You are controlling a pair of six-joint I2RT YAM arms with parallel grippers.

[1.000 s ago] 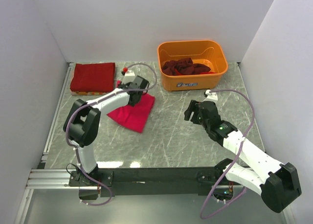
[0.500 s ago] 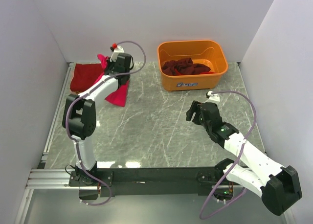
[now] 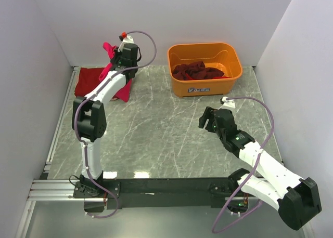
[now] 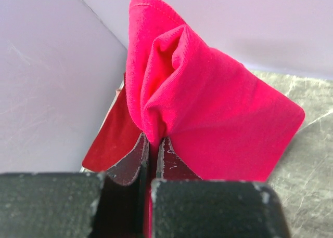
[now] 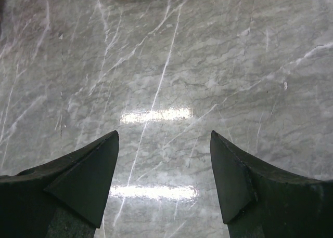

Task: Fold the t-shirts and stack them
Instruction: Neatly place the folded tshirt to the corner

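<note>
The bright red t-shirt should next move across with my left gripper, then down over the dark red t-shirt's edge (image 3: 79, 82) (image 4: 107, 130) by the side.
My left gripper (image 3: 115, 58) is shut on a folded bright red t-shirt (image 3: 123, 88) and holds it in the air at the back left; the cloth hangs down beside a folded dark red t-shirt (image 3: 87, 82) lying on the table. In the left wrist view the jaws (image 4: 154, 143) pinch a bunched fold of the bright red t-shirt (image 4: 208, 108), with the dark red t-shirt (image 4: 106, 144) below. My right gripper (image 3: 206, 118) is open and empty above bare marble at the right; its fingers (image 5: 99, 170) stand wide apart.
An orange bin (image 3: 179, 87) at the back centre holds crumpled dark red t-shirts (image 3: 196, 70). White walls close in the left, back and right sides. The table (image 3: 166, 139) is grey marble.
My left gripper has lifted the bright red t-shirt off the table and carried it back and left, up beside the dark red folded shirt. The right arm has barely moved.
</note>
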